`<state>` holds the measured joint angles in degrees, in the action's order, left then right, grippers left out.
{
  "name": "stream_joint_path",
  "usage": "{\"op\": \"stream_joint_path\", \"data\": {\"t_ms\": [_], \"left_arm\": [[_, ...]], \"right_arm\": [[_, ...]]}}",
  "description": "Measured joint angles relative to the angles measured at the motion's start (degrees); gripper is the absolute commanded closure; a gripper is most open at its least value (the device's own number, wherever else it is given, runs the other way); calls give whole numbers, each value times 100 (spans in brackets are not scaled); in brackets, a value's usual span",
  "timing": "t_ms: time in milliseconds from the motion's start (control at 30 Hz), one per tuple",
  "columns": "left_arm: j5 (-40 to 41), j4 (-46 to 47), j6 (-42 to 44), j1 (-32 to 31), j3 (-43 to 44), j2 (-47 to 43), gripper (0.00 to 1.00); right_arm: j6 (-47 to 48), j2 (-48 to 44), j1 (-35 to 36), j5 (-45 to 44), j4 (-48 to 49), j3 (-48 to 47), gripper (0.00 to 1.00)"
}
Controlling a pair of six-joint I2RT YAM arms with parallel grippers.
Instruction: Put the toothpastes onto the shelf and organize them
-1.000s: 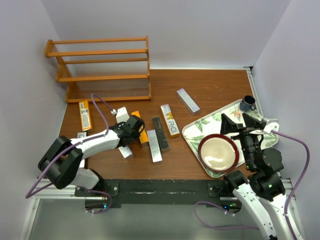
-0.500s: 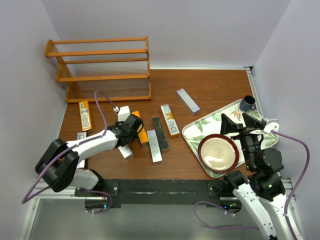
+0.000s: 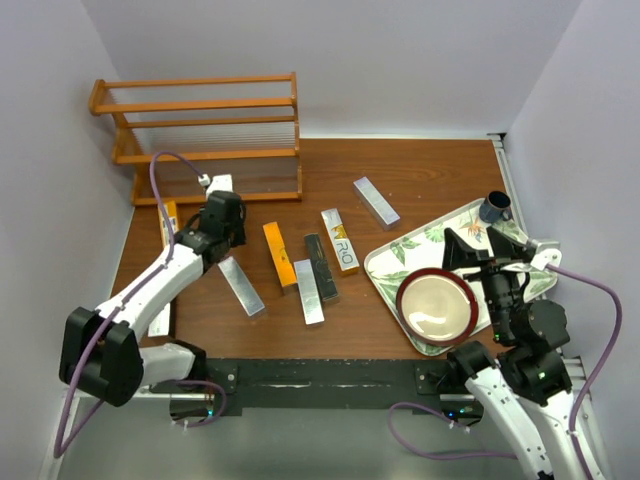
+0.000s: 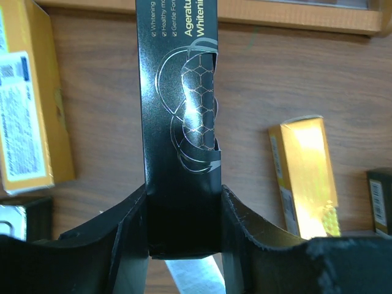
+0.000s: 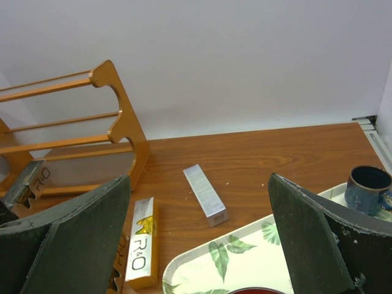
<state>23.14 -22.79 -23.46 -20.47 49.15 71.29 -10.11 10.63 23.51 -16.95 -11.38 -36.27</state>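
The bottom level's empty wall-side end (image 3: 164, 183) lies outward of my left gripper and to its left in the top view. Next, it carries the carton there and releases.
My left gripper (image 4: 184, 205) is shut on the near end of a black toothpaste carton (image 4: 177, 116), which points toward the shelf's bottom rail (image 4: 294, 15). In the top view this gripper (image 3: 222, 212) hangs just in front of the orange-brown shelf (image 3: 200, 140). Other toothpastes lie on the table: an orange one (image 3: 168, 228), a silver one (image 3: 242, 285), an orange one (image 3: 280, 255), a black one (image 3: 320, 265), a silver one (image 3: 309, 292), a gold-and-white one (image 3: 340, 240) and a silver one (image 3: 376, 201). My right gripper (image 3: 485, 250) is open and holds nothing, above the tray.
A leaf-patterned tray (image 3: 400, 250) at the right holds a red-rimmed bowl (image 3: 437, 305) and a dark blue mug (image 3: 495, 207). Walls close in the table at the left, back and right. The right wrist view shows the silver carton (image 5: 205, 195) and the gold-and-white one (image 5: 141, 242).
My left gripper has closed on the black carton, lifted it from the cluster and carried it left and back toward the shelf. The silver carton beneath is uncovered. The right arm has not moved.
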Motion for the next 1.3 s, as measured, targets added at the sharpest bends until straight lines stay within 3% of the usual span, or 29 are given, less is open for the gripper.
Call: {"op": "stream_joint_path", "data": {"t_ms": [300, 767, 967, 1300], "left_arm": [[-986, 101, 1285, 1390, 219, 404, 81], [-2227, 1119, 2361, 2677, 348, 1340, 77], [-2549, 1248, 2555, 3023, 640, 1672, 76], [-2828, 1510, 2765, 3056, 1648, 2573, 75]], "right_arm": [[0, -138, 107, -2, -28, 0, 1], [7, -407, 542, -35, -59, 0, 1], [9, -472, 752, -52, -90, 0, 1], [35, -627, 909, -162, -114, 0, 1]]}}
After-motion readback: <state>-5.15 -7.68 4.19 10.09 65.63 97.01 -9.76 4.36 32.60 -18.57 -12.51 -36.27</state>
